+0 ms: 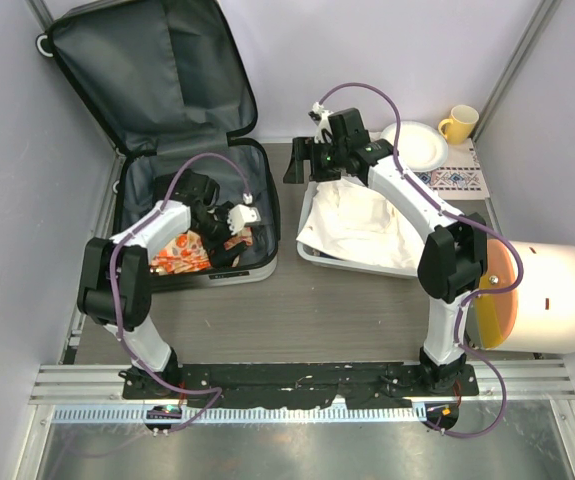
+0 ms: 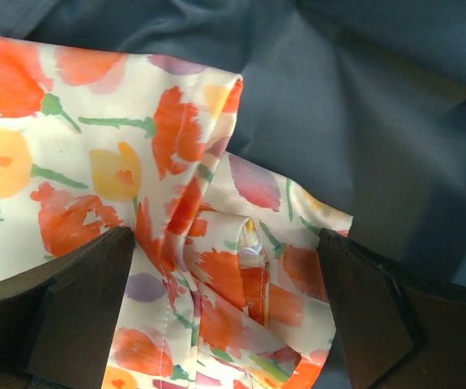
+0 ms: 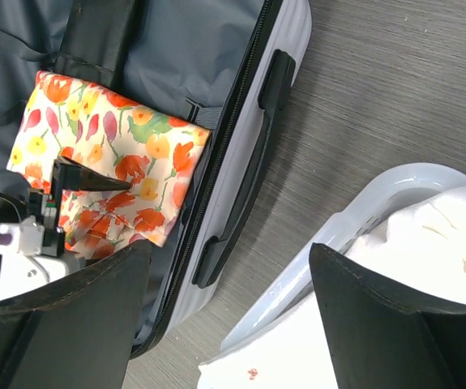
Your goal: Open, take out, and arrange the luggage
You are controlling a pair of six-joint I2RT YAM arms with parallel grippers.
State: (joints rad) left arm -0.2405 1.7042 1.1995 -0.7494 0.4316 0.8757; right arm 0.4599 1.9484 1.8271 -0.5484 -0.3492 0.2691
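The robot next needs to keep its left gripper low in the luggage (image 1: 157,80) and close its fingers on the floral cloth's fold, since that fold is already between them.
The luggage (image 1: 157,80) lies open at the left, its lid leaning back and dark grey lining showing. A floral cloth (image 1: 182,252) with orange and yellow flowers lies in its lower half. My left gripper (image 1: 223,236) is down inside the luggage, open, with its fingers astride a fold of the floral cloth (image 2: 216,267); the gripper (image 2: 226,324) touches the fabric. My right gripper (image 1: 300,165) is open and empty, held above the gap between the luggage's shell (image 3: 245,154) and the white basket (image 3: 362,215). The right wrist view also shows the floral cloth (image 3: 111,154).
The white basket (image 1: 312,250) right of the luggage holds white cloth (image 1: 367,220). A white plate (image 1: 414,145), a yellow mug (image 1: 459,122) and a patterned mat (image 1: 457,180) sit at the back right. A large white cylinder with an orange disc (image 1: 547,300) stands at the right edge.
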